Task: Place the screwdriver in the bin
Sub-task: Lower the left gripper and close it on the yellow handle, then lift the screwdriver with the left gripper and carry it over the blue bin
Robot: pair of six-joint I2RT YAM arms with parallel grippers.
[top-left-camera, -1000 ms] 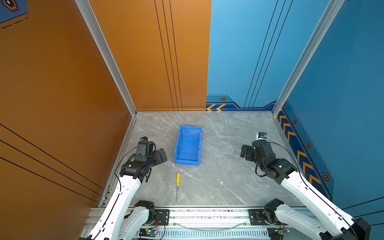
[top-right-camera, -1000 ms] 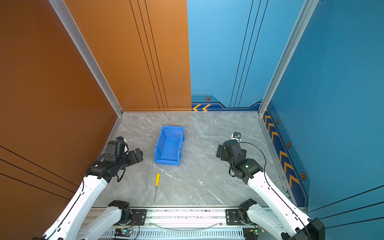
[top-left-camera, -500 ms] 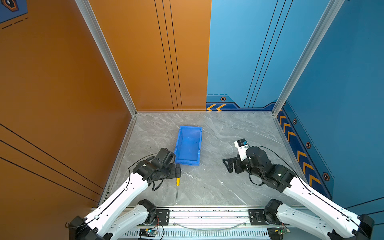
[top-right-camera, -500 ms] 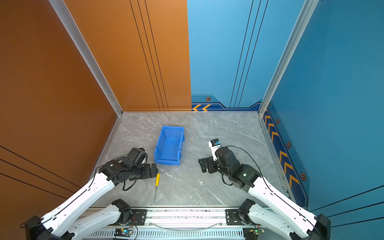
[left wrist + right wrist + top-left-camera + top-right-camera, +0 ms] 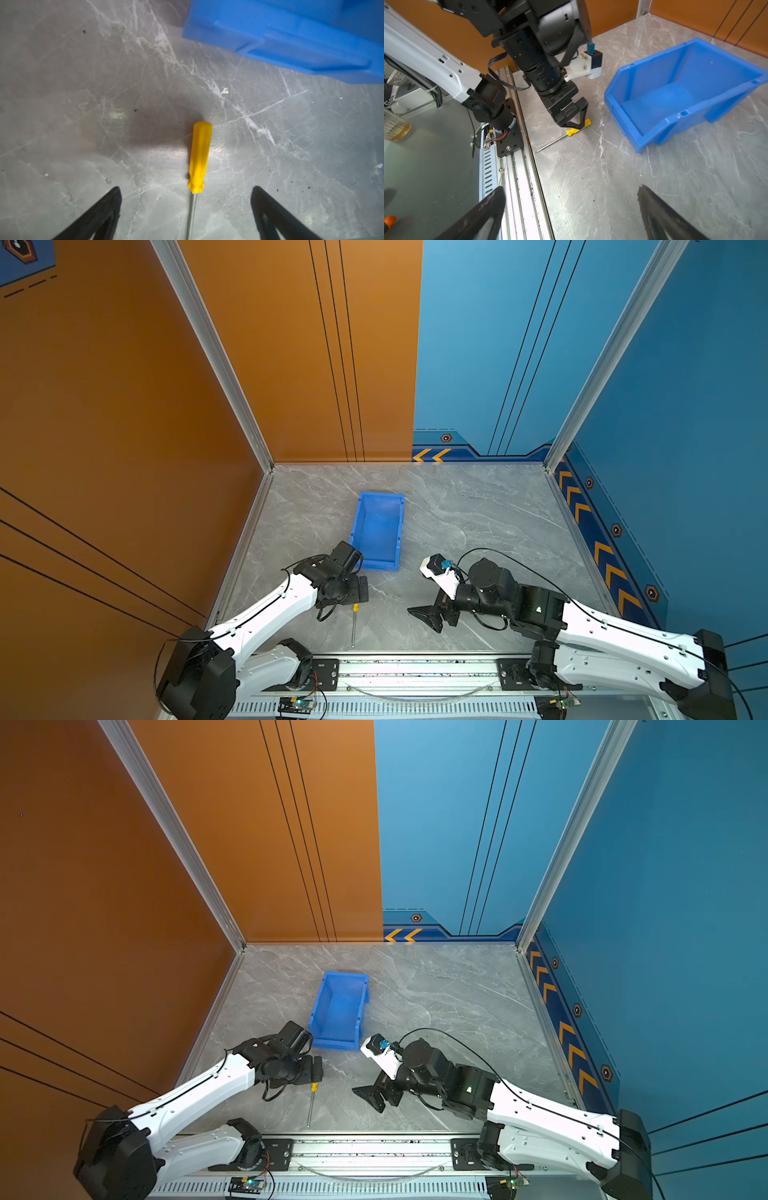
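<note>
The open fingers are already on either side of the screwdriver's line, so the left gripper should next go down from just above the table onto the screwdriver's yellow handle (image 5: 356, 607) (image 5: 199, 158) and close across it.
The screwdriver (image 5: 355, 608) (image 5: 313, 1087) lies flat on the grey marble table near the front edge, yellow handle toward the bin, silver shaft toward the rail. My left gripper (image 5: 360, 593) (image 5: 186, 189) is low over it and open. Its fingers (image 5: 581, 116) straddle the handle's shaft end (image 5: 199, 153) without touching it. The blue bin (image 5: 358, 526) (image 5: 322, 1006) (image 5: 675, 99) stands empty just behind, its lowered lip facing the front. My right gripper (image 5: 428, 616) (image 5: 571, 188) hangs open and empty over bare table, right of the screwdriver (image 5: 578, 127).
An aluminium rail (image 5: 415, 664) runs along the table's front edge, close to the shaft tip. An orange wall (image 5: 124, 448) bounds the left side and a blue wall (image 5: 685, 448) the right. The bin's near corner (image 5: 291, 45) is close beside my left gripper.
Both arms have swung in toward the front middle. My left gripper came from beside the bin down over the screwdriver's handle. My right gripper dropped low and moved left.
</note>
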